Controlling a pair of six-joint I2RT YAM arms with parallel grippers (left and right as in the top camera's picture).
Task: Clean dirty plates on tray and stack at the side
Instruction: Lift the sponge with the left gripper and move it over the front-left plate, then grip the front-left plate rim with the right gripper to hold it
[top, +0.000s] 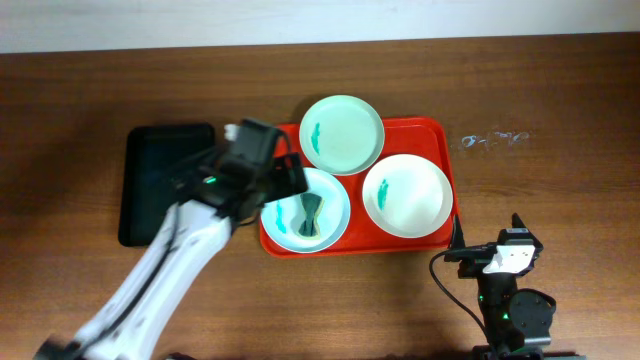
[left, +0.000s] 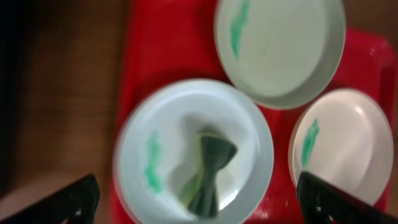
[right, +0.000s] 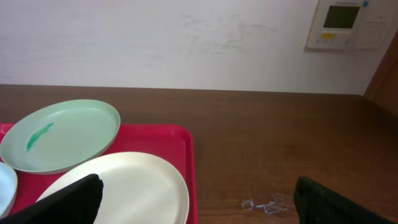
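Observation:
The light blue plate's sponge-free rim (top: 348, 205) lies past the white plate (top: 406, 194), so my right gripper should next cross over and tip its fingers down around it.
The orange-red tray (top: 441, 132) holds three plates. The pale mint plate (top: 342, 133) is at the back, the white plate (top: 406, 194) at the right, and the light blue plate (top: 305, 210) at the front left. Each has a teal smear. A dark green and yellow sponge (top: 307, 216) lies in the light blue plate. My left gripper (top: 287, 184) hovers over that plate, open and empty. In the left wrist view its fingers (left: 199, 200) straddle the light blue plate (left: 155, 134) and sponge (left: 209, 168). My right gripper (top: 487, 233) is open and empty, near the table's front right.
A smaller black tray (top: 150, 182) lies left of the orange-red tray, under my left arm. A small clear scrap (top: 492, 138) lies on the wooden table right of the tray; it also shows in the right wrist view (right: 267, 204).

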